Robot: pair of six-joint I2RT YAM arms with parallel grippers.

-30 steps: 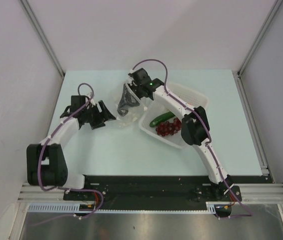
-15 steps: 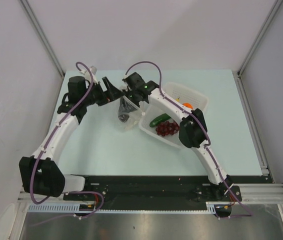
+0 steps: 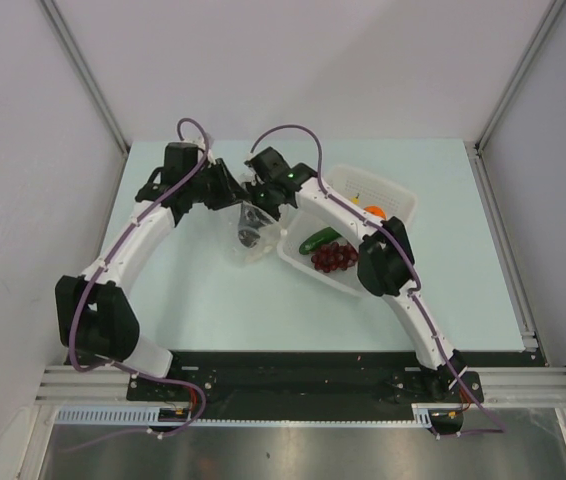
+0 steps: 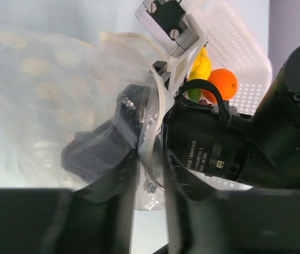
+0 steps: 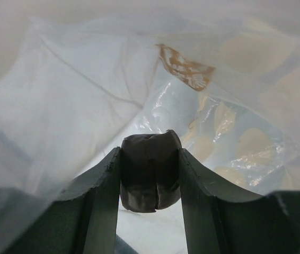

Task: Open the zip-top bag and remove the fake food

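Observation:
The robot's right hand will next lift the dark fruit out of the bag, take it over to the white basket and let it go, because the other fake food is there.
The clear zip-top bag (image 3: 254, 236) hangs between both grippers, left of the basket. My left gripper (image 3: 235, 197) is at the bag's mouth. In the left wrist view its jaws (image 4: 150, 161) pinch a strip of the bag's rim (image 4: 158, 114). My right gripper (image 3: 262, 200) reaches down inside the bag. Its jaws (image 5: 150, 156) are shut on a small dark round fruit (image 5: 150, 177), with crinkled plastic (image 5: 86, 95) all around. More of the fake food lies in the basket: a green cucumber (image 3: 321, 240), a dark red grape bunch (image 3: 335, 257) and an orange ball (image 3: 374, 211).
The white perforated basket (image 3: 393, 197) stands right of the bag, under the right arm's forearm (image 3: 348, 212). In the left wrist view the right arm's black wrist motor (image 4: 213, 151) sits close beside my left fingers, with the orange (image 4: 224, 84) and a yellow fruit (image 4: 202, 64) behind.
The left arm swung from the table's left side up to the bag's mouth, and its wide jaws closed on the bag's rim. The right gripper stayed in the bag, holding the dark fruit.

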